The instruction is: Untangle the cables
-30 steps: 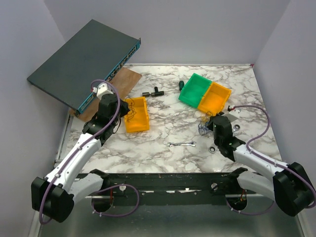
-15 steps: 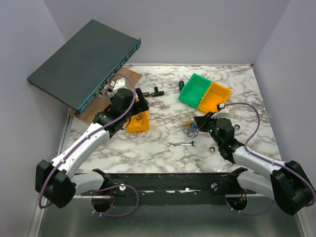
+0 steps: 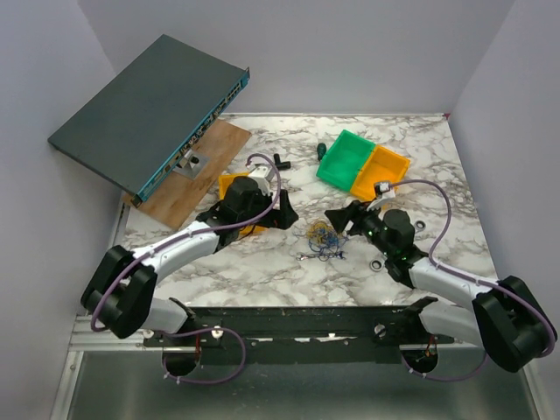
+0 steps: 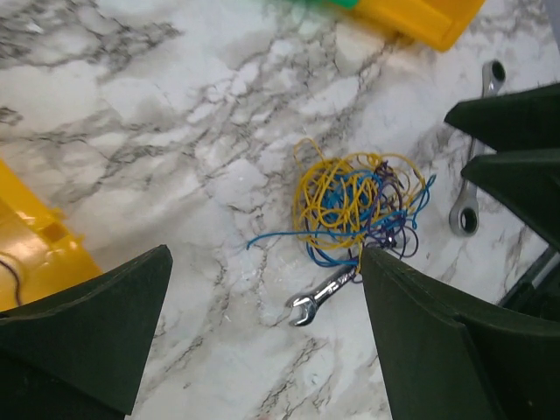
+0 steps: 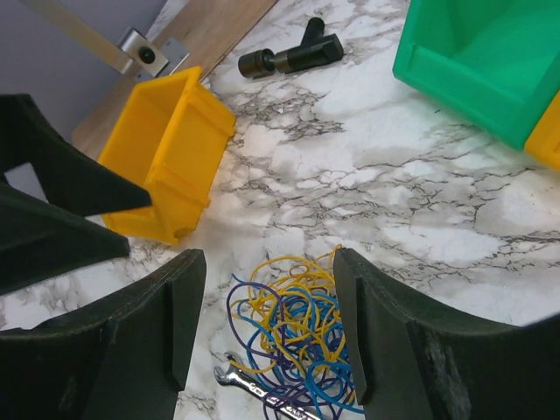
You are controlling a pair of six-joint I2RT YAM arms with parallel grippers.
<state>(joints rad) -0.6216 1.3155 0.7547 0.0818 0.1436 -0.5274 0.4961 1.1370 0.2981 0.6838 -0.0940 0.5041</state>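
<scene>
I should move my left gripper to the right in the top view and down onto the purple loop (image 3: 325, 241) (image 4: 378, 199), because it lies below my gripper's fingers on that side.
The cables (image 3: 321, 238) are a loose bunch of thin yellow, blue and purple loops lying on the marble table, partly over a small silver wrench (image 4: 322, 295). My left gripper (image 3: 287, 214) hovers just left of the bunch, open. In the left wrist view the cables (image 4: 359, 206) lie beyond the left gripper (image 4: 267, 262), whose jaws hold nothing. My right gripper (image 3: 337, 219) is just right of the bunch, open. In the right wrist view the cables (image 5: 297, 332) lie loose between and below the spread fingers of the right gripper (image 5: 269, 262), touching neither.
A yellow bin (image 5: 166, 157) stands behind my left arm. Green bin (image 3: 346, 157) and orange bin (image 3: 381, 173) sit at the back right. Black fittings (image 5: 289, 57) lie near a wooden board (image 3: 192, 171) under a tilted network switch (image 3: 149, 114). A ring wrench (image 4: 464, 219) lies by the right arm.
My left gripper came down from above the yellow bin, opened and swung right toward the middle. My right gripper carried the cables leftward, then opened and left them on the table.
</scene>
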